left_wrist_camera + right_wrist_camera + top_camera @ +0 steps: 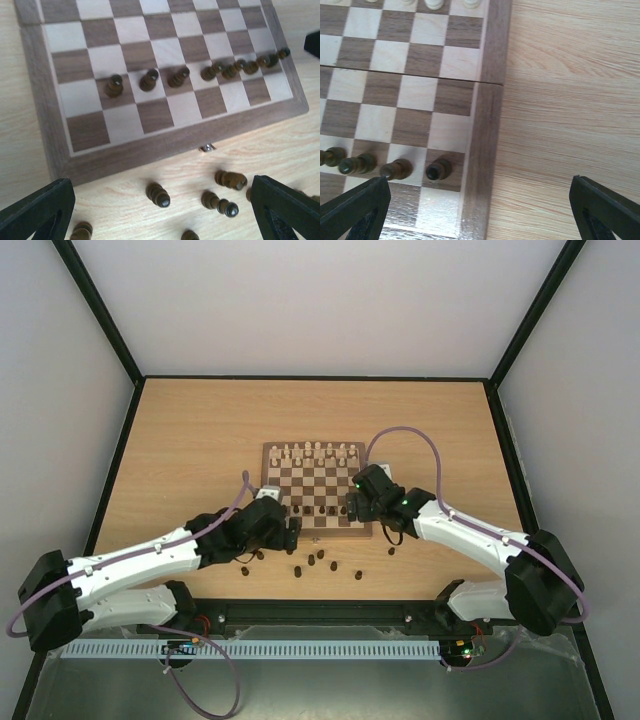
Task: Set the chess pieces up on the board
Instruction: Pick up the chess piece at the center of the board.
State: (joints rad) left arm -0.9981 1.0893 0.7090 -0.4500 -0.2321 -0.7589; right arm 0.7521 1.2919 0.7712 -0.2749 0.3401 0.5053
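Note:
The lone dark piece (391, 550) is off the board. My left gripper needs to go to the right in the top view and down next, past the board's near corner and onto that piece.
The board (316, 483) lies mid-table with a row of dark chess pieces (318, 510) standing along its near side. The left wrist view shows that row of pawns (114, 86) on the board (125, 150), and several dark pieces (158, 194) lying loose on the table just below the board's edge. My left gripper (292, 530) hovers open over these loose pieces (220, 202), holding nothing. My right gripper (352, 506) is open and empty above the board's near right corner (480, 150), where the last pawn (439, 169) stands.
Cream-white pieces (316, 451) line the board's far rows. More loose dark pieces (311, 562) are scattered on the table between the board and the arm bases, one (391, 549) under the right arm. A small metal clasp (206, 147) sits on the board's near edge.

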